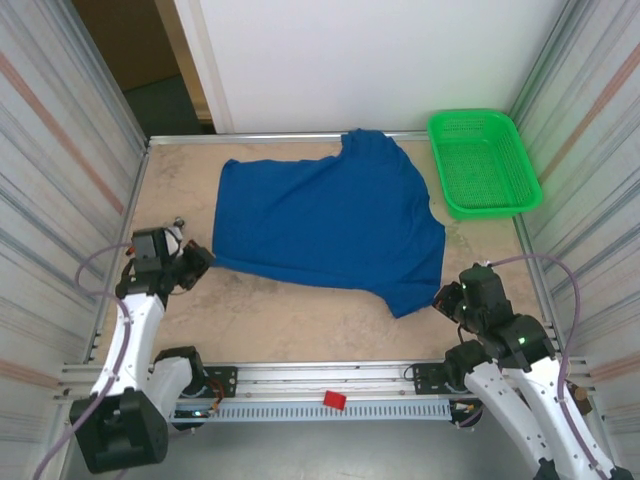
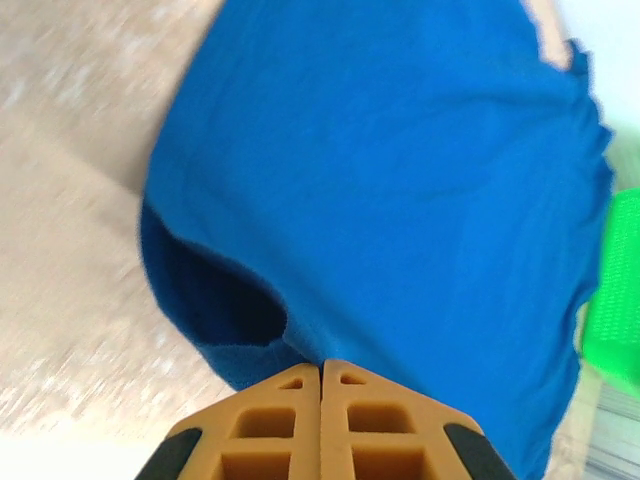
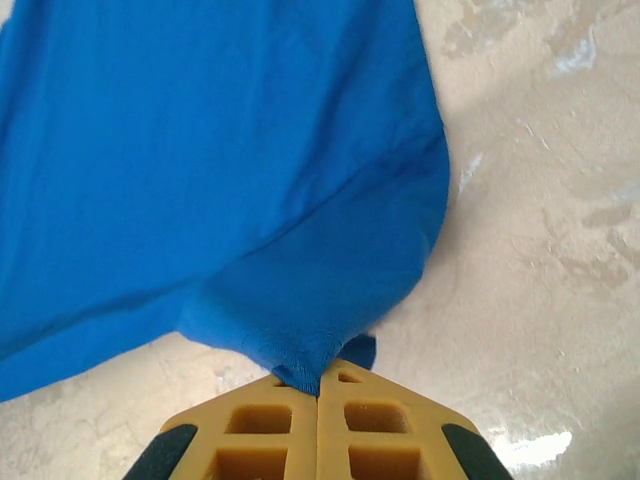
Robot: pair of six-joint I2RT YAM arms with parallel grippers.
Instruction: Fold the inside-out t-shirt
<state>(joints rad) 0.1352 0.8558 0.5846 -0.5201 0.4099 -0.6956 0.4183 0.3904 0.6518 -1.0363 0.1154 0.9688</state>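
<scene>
The left gripper carries the pinched fold outward over the flat cloth along the shirt's bottom hem (image 1: 230,222) (image 2: 235,165) next and releases it there.
The inside-out t-shirt (image 1: 325,220), royal blue, lies spread over the middle and back of the table, with no lettering showing. My left gripper (image 1: 200,262) is shut on its near left corner; in the left wrist view the cloth (image 2: 400,190) runs straight out of the pinched fingertips (image 2: 321,366), with a dark open fold beside them. My right gripper (image 1: 445,297) is shut on the near right corner. There the blue cloth (image 3: 230,170) bunches into the closed tips (image 3: 319,380) and lifts slightly off the table.
A green plastic mesh basket (image 1: 484,162) stands at the back right corner, close to the shirt's right edge. Striped curtains close in the left and right sides. A small red block (image 1: 334,401) sits on the front rail between the arm bases.
</scene>
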